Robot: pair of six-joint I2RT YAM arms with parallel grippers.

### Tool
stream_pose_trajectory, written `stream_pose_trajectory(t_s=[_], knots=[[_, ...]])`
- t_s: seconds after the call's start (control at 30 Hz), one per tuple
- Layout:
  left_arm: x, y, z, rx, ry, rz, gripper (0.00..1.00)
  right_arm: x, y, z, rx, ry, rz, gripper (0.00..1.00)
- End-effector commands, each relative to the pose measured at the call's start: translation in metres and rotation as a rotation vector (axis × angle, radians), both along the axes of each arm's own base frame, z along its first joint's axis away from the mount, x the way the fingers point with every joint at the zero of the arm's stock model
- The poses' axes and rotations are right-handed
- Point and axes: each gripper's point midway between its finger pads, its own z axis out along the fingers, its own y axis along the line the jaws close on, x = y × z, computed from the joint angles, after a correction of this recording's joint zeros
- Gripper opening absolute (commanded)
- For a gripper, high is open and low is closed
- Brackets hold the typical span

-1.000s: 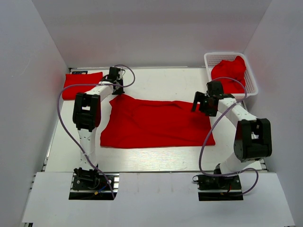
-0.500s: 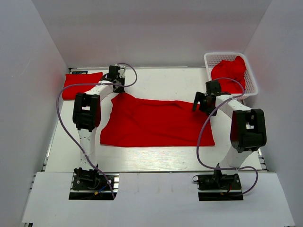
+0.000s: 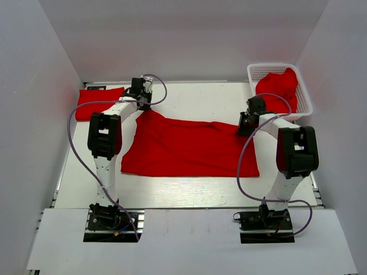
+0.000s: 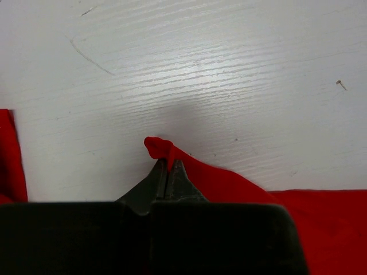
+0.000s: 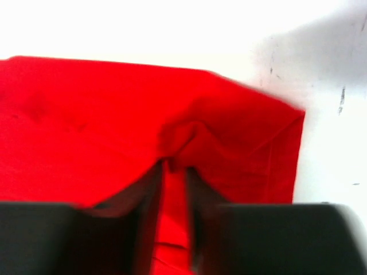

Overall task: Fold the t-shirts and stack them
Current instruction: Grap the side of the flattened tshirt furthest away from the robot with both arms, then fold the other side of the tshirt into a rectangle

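The left gripper will next pull the pinched corner back and release it by the t-shirt's near corner (image 3: 131, 162), as that spot lies back from the gripper.
One red t-shirt (image 3: 189, 149) lies spread flat across the middle of the table. My left gripper (image 3: 143, 109) is shut on its far left corner, and the left wrist view shows a tuft of that t-shirt (image 4: 229, 180) pinched at the tips of the gripper (image 4: 167, 163). My right gripper (image 3: 245, 127) is down on the far right corner. In the blurred right wrist view the gripper (image 5: 174, 166) has its narrowed jaws around a raised fold of the t-shirt (image 5: 86, 126). A folded t-shirt (image 3: 98, 102) lies at the far left.
A white mesh basket (image 3: 274, 65) stands at the far right corner with a crumpled red t-shirt (image 3: 278, 86) in it. White walls close in the table on the left, back and right. Both arms' cables loop over the table.
My right gripper moved away from me onto the shirt's far right corner and its jaws closed in from wide open around a fold. The left gripper kept its hold and barely moved.
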Motion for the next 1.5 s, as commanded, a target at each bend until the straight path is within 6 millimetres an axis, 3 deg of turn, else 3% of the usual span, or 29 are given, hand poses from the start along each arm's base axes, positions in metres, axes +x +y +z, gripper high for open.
stream_pose_trajectory(t_s=[0.0, 0.1, 0.2, 0.33, 0.37, 0.4, 0.47, 0.77, 0.8, 1.07, 1.37, 1.47], knots=[[0.011, -0.002, 0.080, -0.020, -0.160, -0.028, 0.00, 0.025, 0.001, 0.034, 0.022, -0.121, -0.008, 0.21], [0.013, -0.001, 0.092, -0.014, -0.189, -0.036, 0.00, 0.026, -0.003, 0.043, 0.007, -0.145, -0.020, 0.00], [0.010, -0.005, 0.097, 0.008, -0.206, -0.067, 0.00, 0.028, -0.005, 0.052, -0.006, -0.172, -0.021, 0.00], [0.009, -0.005, 0.098, 0.017, -0.221, -0.088, 0.17, 0.028, -0.007, 0.056, -0.022, -0.179, -0.014, 0.00], [0.009, -0.005, 0.092, 0.018, -0.211, -0.088, 0.17, 0.028, -0.007, 0.056, -0.020, -0.179, -0.013, 0.00], [0.009, -0.005, 0.092, 0.018, -0.210, -0.088, 0.17, 0.029, -0.006, 0.057, -0.017, -0.178, -0.007, 0.00], [0.009, -0.006, 0.087, 0.000, -0.197, -0.072, 0.05, 0.028, -0.005, 0.060, -0.018, -0.180, 0.003, 0.00], [0.005, -0.024, 0.115, -0.034, -0.289, -0.169, 0.04, 0.026, -0.006, 0.088, -0.017, -0.244, 0.023, 0.00], [0.003, -0.022, 0.107, -0.026, -0.276, -0.161, 0.04, 0.023, -0.007, 0.095, -0.018, -0.253, 0.020, 0.00], [-0.009, -0.003, 0.134, 0.006, -0.339, -0.114, 0.04, 0.013, -0.022, 0.111, -0.065, -0.269, -0.024, 0.00], [-0.044, 0.006, 0.119, -0.003, -0.258, -0.073, 0.01, -0.004, -0.025, 0.113, -0.055, -0.256, -0.040, 0.00], [-0.050, 0.008, 0.133, -0.008, -0.281, -0.055, 0.01, -0.010, -0.033, 0.121, -0.070, -0.271, -0.059, 0.00]])
